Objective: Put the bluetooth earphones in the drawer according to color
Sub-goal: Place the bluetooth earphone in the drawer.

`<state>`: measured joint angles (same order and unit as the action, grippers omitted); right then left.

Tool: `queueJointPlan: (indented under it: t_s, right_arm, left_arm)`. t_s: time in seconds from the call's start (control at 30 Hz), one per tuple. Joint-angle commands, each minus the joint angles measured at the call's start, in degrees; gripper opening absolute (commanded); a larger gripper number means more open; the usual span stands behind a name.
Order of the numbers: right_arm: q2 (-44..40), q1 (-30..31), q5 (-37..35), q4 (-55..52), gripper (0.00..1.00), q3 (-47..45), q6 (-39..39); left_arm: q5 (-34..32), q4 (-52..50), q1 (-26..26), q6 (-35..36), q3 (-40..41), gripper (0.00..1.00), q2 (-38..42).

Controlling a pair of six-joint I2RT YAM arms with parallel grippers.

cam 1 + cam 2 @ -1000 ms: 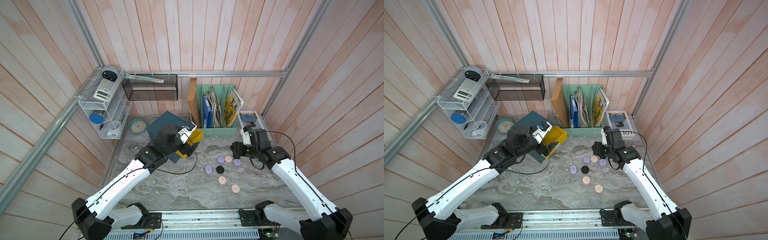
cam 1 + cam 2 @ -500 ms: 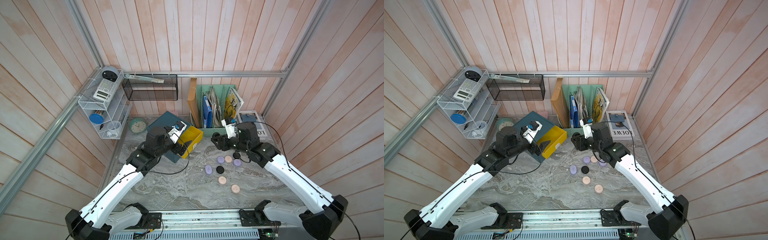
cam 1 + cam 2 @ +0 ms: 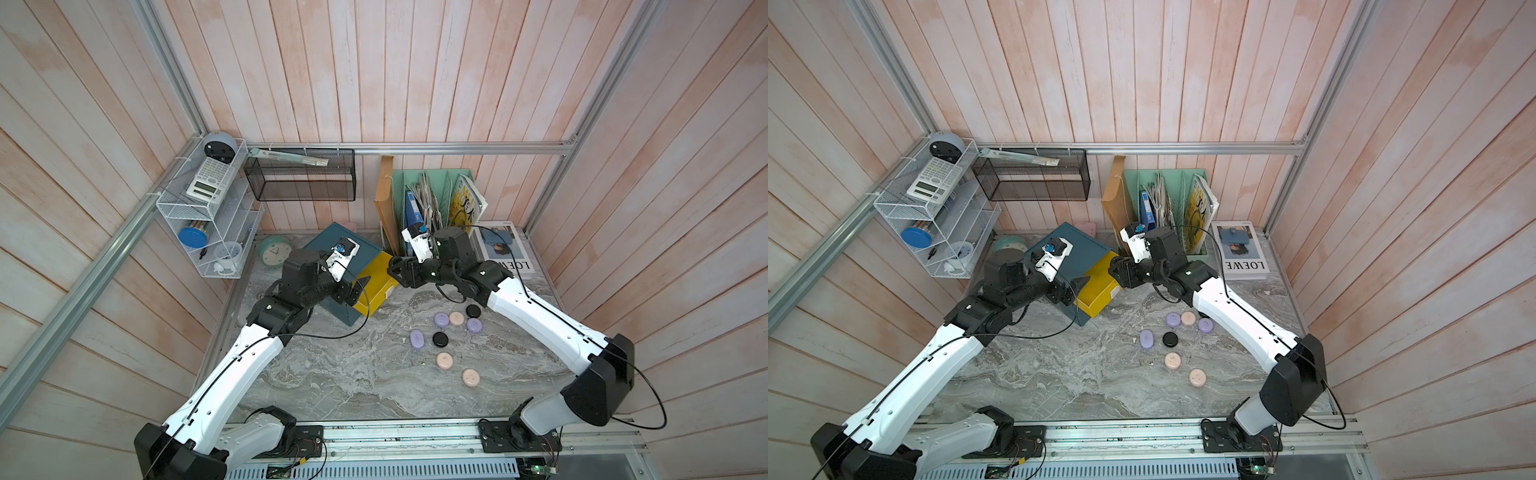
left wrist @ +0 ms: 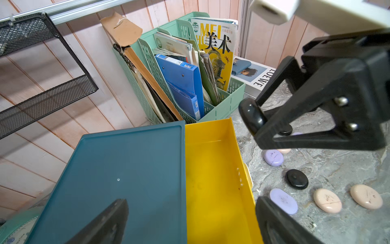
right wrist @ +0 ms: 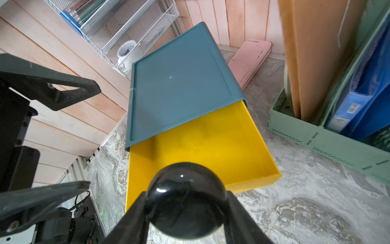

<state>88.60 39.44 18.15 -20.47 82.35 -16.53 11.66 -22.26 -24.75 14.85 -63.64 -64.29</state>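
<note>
My right gripper should next go toward the chest (image 3: 365,254) and down, to release the case on the yellow drawer's empty bottom.
The drawer chest (image 3: 365,254) is dark teal, and its yellow drawer (image 3: 376,283) is pulled out and empty. My right gripper (image 5: 186,197) is shut on a black earphone case (image 5: 186,202) and holds it above the yellow drawer's front edge (image 5: 249,181). My left gripper (image 4: 190,224) is open and empty, hovering over the chest top and the drawer's near side. On the marble lie several cases: lilac (image 3: 417,338), black (image 3: 440,339), pale pink (image 3: 444,360), another pink (image 3: 471,377), and a cluster (image 3: 456,318) nearer the right arm.
A mint-green file rack (image 3: 432,195) with folders stands just behind the drawer. A LOEWE magazine (image 3: 503,249) lies at the back right, and a small clock (image 3: 275,250) and a white wire shelf (image 3: 208,216) at the back left. A black mesh basket (image 3: 299,178) hangs on the wall.
My right arm has swung left from the cluster of cases to above the yellow drawer, carrying the black case. My left arm has drawn back to the left, away from the drawer front.
</note>
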Motion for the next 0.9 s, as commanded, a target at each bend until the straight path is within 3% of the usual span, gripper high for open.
queueJointPlan:
  t_s: [0.0,0.37,0.53,0.87]
  right_arm:
    - [1.5,0.7,1.6,-0.3,0.0,3.3,1.7]
    - [8.9,1.1,0.7,-8.0,0.02,11.0,1.8]
    - [9.6,1.2,0.0,-8.6,0.19,11.7,1.8]
    - [11.5,1.3,1.0,-9.3,0.65,12.7,1.0]
  left_arm:
    - [1.8,0.2,0.1,0.5,0.5,1.0,0.0]
    - [-2.0,3.9,0.1,-0.7,1.6,1.0,0.7]
    - [-2.5,5.5,0.2,-0.7,2.6,1.0,1.9]
    - [-3.2,6.0,0.1,-0.9,2.8,1.0,2.2]
